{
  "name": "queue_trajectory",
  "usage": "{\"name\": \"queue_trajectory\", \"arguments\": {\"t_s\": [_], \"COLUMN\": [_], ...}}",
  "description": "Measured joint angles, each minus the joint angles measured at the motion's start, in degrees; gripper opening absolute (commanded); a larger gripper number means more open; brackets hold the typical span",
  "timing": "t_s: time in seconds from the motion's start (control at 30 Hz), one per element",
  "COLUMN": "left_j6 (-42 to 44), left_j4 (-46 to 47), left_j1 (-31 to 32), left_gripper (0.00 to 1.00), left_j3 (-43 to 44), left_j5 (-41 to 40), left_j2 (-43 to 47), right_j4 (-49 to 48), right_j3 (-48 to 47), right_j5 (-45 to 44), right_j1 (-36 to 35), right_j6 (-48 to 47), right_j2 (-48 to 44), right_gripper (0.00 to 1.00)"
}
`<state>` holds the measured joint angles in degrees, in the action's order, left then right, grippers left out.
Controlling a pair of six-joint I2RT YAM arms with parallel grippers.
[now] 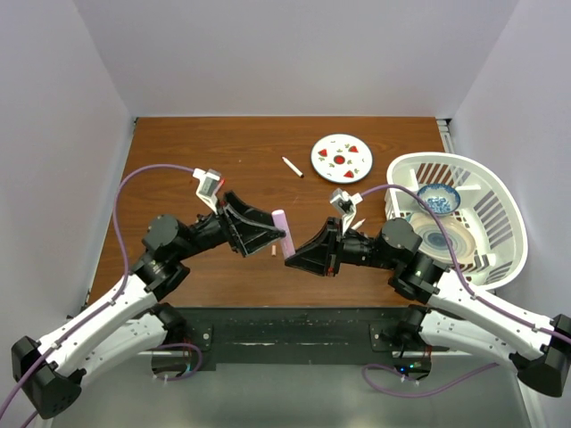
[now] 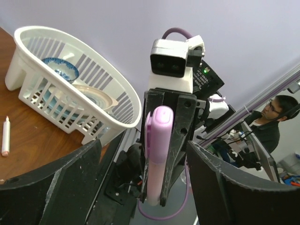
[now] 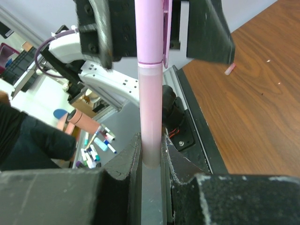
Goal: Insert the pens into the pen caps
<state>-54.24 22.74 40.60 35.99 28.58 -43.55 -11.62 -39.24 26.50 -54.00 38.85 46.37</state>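
Observation:
The left gripper raises its open fingers alongside the purple-pink cap (image 1: 279, 219) (image 2: 161, 131), just above and between them, and closes next, as the marker's body is taken.
The thick pale pink marker (image 1: 283, 230) is held in the air between my two arms, over the table's near middle. My right gripper (image 1: 292, 257) is shut on its pale barrel (image 3: 150, 117). A purple-pink cap (image 3: 149, 28) sits on the marker's far end, and it also shows in the left wrist view (image 2: 160, 136). My left gripper (image 1: 277, 235) is open, with its fingers (image 2: 61, 183) standing wide on either side of the capped end. One thin white pen (image 1: 292, 167) lies near the plate. Another thin pen (image 2: 5, 136) lies to the left of the basket. A tiny pale tube (image 3: 228, 69) lies on the table below the grippers.
A round white plate with red marks (image 1: 342, 159) lies at the back middle. A white basket (image 1: 486, 192) holding a blue bowl (image 1: 438, 197) and plates stands at the right edge. The brown table (image 1: 178, 160) ends in walls at the left and back.

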Motion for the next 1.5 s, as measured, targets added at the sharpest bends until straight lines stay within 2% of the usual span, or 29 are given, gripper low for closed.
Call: {"name": "queue_trajectory", "arguments": {"t_s": [0.27,0.37,0.47,0.5,0.57,0.6,0.63,0.87,1.17,1.5], "left_j6": [2.51,2.89,2.86,2.67,2.12,1.95,1.36,-6.12,-7.23,-6.21], "left_j4": [-1.14,-1.11,-1.01,-0.76,0.72,1.84,3.08,18.75,27.56,33.73], "left_j1": [0.0,0.0,0.0,0.0,0.11,0.2,0.2,0.2,3.04,5.97], "left_gripper": [0.75,0.67,0.39,0.25,0.12,0.02,0.0,0.0,0.0,0.0], "left_j3": [5.03,5.18,5.25,5.31,5.42,5.42,5.33,-3.19,-5.62,-8.96], "left_j5": [-0.55,-0.66,-0.7,-0.59,0.28,0.9,1.42,0.72,-5.92,-14.49], "left_j2": [-1.97,-2.89,-3.87,-4.22,-4.7,-4.9,-5.16,-5.31,-5.31,-5.18], "right_j4": [0.13,0.26,0.39,0.46,1.05,1.07,0.72,2.34,5.25,18.01], "right_j3": [-0.04,-0.04,-0.04,-0.04,-0.04,-0.04,-0.04,-1.64,-7.72,-17.68], "right_j5": [1.7,2.08,2.51,2.58,2.4,2.43,2.12,0.48,-0.61,-1.31], "right_j1": [0.0,0.0,0.0,0.0,0.22,0.33,0.28,-0.61,-1.62,-1.73], "right_j6": [-0.07,-0.07,-0.04,0.13,0.26,0.2,0.28,0.9,-1.2,-7.32], "right_j2": [0.0,0.0,0.0,0.0,0.13,0.13,0.09,1.42,4.33,9.16], "right_gripper": [0.0,0.0,0.0,0.0,0.0,0.0,0.0,0.0,0.0,0.0]}}
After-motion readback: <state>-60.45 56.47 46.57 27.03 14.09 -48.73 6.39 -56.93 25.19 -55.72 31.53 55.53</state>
